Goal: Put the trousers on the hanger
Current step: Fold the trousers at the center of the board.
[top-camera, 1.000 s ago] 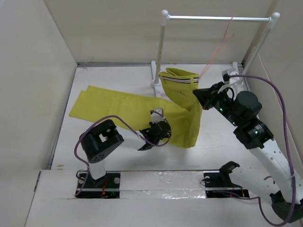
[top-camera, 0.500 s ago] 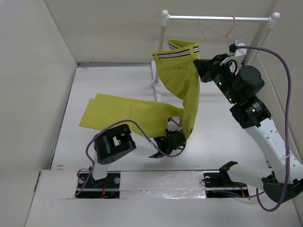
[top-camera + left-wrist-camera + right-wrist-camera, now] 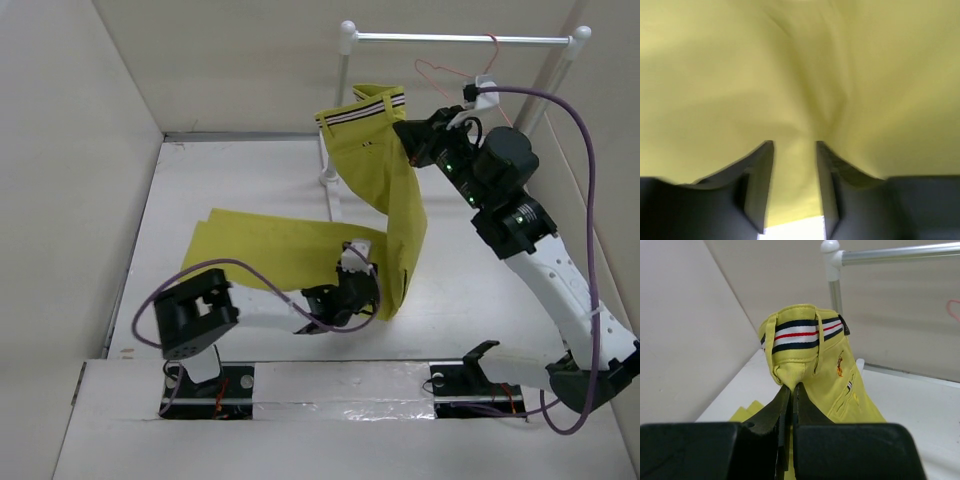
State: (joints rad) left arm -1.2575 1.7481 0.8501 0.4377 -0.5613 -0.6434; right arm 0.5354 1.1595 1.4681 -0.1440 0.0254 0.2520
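The trouser legs' flat end [image 3: 218, 238] [image 3: 747, 411] is below and to the left of my right gripper in the top view, so my right gripper will next carry the waist of the trousers down there and let go of it.
The mustard-yellow trousers [image 3: 392, 195] hang from their striped waistband, which my right gripper [image 3: 408, 136] pinches up in the air just left of the hanger. The legs trail down and lie folded on the table to the left. In the right wrist view my right gripper [image 3: 791, 387] is shut on a fold of the trousers [image 3: 812, 362] under the waistband. The thin pink hanger [image 3: 452, 70] hangs by its hook on the rail; a sliver of this hanger [image 3: 955, 310] shows at the right edge. My left gripper [image 3: 362, 272] sits low at the bend of the trousers [image 3: 790, 75]. This left gripper [image 3: 794, 145] has its jaws apart, with cloth lying between them.
The white-posted metal rail [image 3: 455, 40] stands at the back of the table, its left post [image 3: 340, 110] just behind the raised waistband. The same rail [image 3: 890, 254] shows in the right wrist view. Beige walls [image 3: 70, 150] enclose the table on the left, back and right.
My right gripper has raised the waistband higher, up toward the rail and hanger. The left gripper moved right along the cloth and its jaws have parted. The trouser legs slid rightward.
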